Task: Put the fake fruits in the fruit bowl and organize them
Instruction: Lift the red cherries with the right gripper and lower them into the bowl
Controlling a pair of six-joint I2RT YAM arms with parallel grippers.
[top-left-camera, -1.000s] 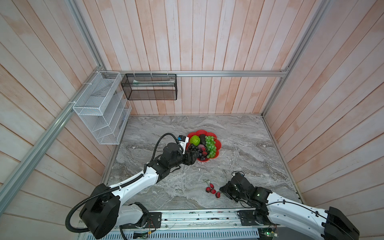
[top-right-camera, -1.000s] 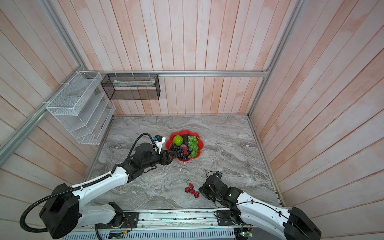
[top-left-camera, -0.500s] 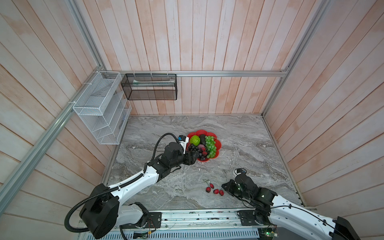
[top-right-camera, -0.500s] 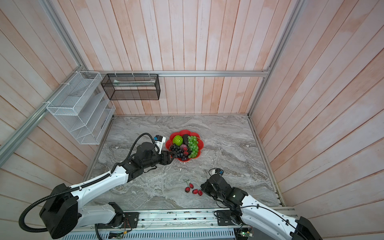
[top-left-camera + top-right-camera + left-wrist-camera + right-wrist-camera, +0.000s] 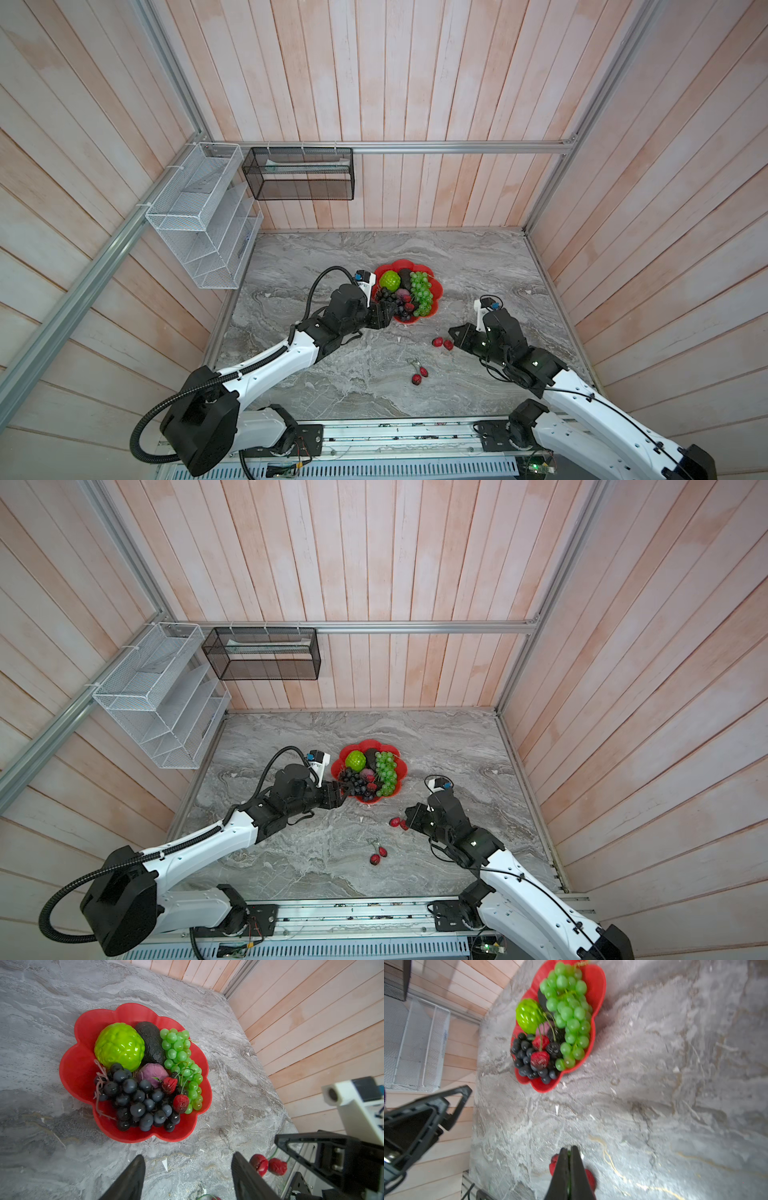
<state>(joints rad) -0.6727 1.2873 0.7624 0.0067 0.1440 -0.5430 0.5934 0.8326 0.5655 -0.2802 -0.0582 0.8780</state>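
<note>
My right gripper moves outward over the near end of the green grapes [image 5: 421,310] [image 5: 568,1060] next and releases the green stem. This is because the red fruit pair hangs outside the bowl.
The red petalled fruit bowl [image 5: 405,264] [image 5: 370,744] [image 5: 83,1076] [image 5: 600,980] holds a bumpy lime-green ball [image 5: 119,1046], a black oval [image 5: 151,1041], green grapes [image 5: 180,1057], a purple-pink ball [image 5: 151,1075], dark grapes [image 5: 135,1101] and two red stemmed fruits [image 5: 180,1103]. My left gripper [image 5: 388,311] [image 5: 187,1157] stands open and empty at the bowl's near-left rim. To the bowl's near right, my right gripper [image 5: 456,337] [image 5: 568,1149] is shut on the green stem of a red fruit pair [image 5: 442,343] [image 5: 398,823] [image 5: 554,1162]. Another red pair [image 5: 419,374] [image 5: 378,854] lies on the table.
A white wire mesh basket [image 5: 199,216] hangs on the left wall and a black mesh basket [image 5: 299,174] on the back wall, both above the grey marble table [image 5: 332,257]. Wooden walls close in three sides.
My right gripper closed on one pair of red stemmed fruits and carried it away from the other pair, back and to the right toward the bowl. The left arm has stayed put.
</note>
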